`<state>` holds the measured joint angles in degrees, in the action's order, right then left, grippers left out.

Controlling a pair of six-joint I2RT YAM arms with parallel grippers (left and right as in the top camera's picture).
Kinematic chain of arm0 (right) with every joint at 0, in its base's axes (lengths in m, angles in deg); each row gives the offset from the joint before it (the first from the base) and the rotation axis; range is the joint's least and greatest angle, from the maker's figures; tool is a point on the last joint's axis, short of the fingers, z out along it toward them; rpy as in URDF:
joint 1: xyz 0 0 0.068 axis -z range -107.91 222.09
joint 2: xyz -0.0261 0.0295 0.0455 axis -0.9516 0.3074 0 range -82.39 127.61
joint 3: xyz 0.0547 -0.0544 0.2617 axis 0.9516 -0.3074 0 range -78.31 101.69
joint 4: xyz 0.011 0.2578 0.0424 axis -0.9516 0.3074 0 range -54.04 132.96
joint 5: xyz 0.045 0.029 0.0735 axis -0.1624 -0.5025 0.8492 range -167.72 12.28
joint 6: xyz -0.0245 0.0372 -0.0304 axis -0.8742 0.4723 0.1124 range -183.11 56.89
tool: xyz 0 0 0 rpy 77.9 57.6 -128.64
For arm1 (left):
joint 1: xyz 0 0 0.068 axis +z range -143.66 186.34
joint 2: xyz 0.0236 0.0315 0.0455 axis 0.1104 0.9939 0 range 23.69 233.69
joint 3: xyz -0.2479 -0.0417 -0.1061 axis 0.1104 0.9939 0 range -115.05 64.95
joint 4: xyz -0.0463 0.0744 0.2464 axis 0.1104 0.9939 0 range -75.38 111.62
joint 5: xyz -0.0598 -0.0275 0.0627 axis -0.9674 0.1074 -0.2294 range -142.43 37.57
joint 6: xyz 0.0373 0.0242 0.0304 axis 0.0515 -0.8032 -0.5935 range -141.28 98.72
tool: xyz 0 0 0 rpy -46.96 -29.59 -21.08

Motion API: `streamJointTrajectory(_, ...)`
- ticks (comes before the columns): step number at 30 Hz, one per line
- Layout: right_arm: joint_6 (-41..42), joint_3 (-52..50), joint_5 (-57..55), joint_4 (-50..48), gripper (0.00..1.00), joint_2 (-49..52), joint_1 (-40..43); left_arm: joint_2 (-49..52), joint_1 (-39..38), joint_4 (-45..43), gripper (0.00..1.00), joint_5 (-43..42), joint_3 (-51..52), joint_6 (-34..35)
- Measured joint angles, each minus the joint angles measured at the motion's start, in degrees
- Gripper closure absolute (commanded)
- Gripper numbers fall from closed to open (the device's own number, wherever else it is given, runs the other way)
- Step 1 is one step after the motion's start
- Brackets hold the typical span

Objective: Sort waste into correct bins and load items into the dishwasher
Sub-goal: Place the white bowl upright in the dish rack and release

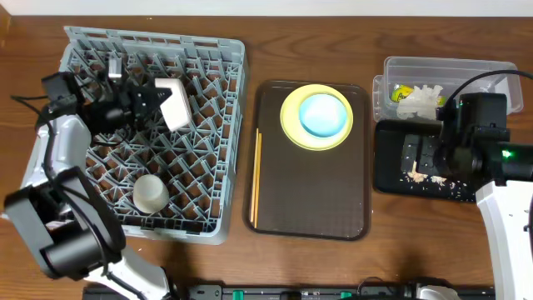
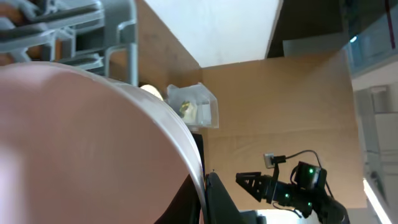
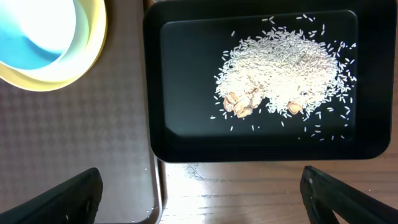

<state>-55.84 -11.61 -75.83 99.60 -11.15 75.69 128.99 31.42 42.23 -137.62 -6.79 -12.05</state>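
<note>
The grey rack (image 1: 200,208) has empty slots below, beyond the pale cup; my left gripper should lower the small white bowl next, freeing the bowl's rim.
My left gripper (image 1: 146,102) is shut on the rim of the small white bowl (image 1: 172,102) and holds it tilted over the grey dish rack (image 1: 200,208). In the left wrist view the bowl (image 2: 81,143) fills the lower left of the frame, pinched between the jaws (image 2: 205,193). My right gripper (image 1: 425,154) hangs open and empty over the black tray (image 1: 391,158), which holds pale grains (image 3: 286,68). The yellow plate (image 1: 291,125) carries the light-blue bowl (image 1: 323,114). The clear tub (image 1: 450,62) holds crumpled white paper (image 1: 420,100) and the wrapper (image 1: 402,92).
The plate sits on a dark brown serving tray (image 1: 308,200), with chopsticks (image 1: 256,179) along its left side. A pale cup (image 1: 150,192) stands in the rack's front part. Bare wooden table (image 3: 249,186) lies below the black tray (image 3: 186,93).
</note>
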Motion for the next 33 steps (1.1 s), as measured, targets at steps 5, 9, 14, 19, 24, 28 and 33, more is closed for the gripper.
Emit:
streamJointTrajectory(5,0.00,0.00,-0.02,0.37,0.01,0.00,0.00,1.22,0.22,0.55,0.94,-0.33,-0.02,0.02)
streamJointTrajectory(9,0.00,0.00,-0.02,0.44,0.01,0.00,0.00,1.18,1.22,3.56,0.94,1.55,-0.37,0.02)
streamJointTrajectory(14,0.00,0.00,-0.02,0.46,0.01,0.00,0.00,1.03,3.98,9.40,0.94,4.66,-1.14,-1.18)
streamJointTrajectory(19,0.00,0.00,0.00,0.44,0.01,0.00,0.00,0.98,5.84,14.45,0.71,6.40,-1.38,-3.48)
streamJointTrajectory(24,0.00,0.00,0.00,0.42,0.01,-0.02,0.00,1.01,8.37,20.28,0.54,14.01,-1.01,-5.42)
streamJointTrajectory(28,0.00,0.00,-0.02,0.44,0.01,0.00,0.00,0.57,8.41,22.97,0.51,20.87,-0.92,-6.49)
streamJointTrajectory(33,0.00,0.00,-0.02,0.44,0.01,0.00,0.00,-4.72,8.41,22.95,0.50,25.20,-0.79,-7.41)
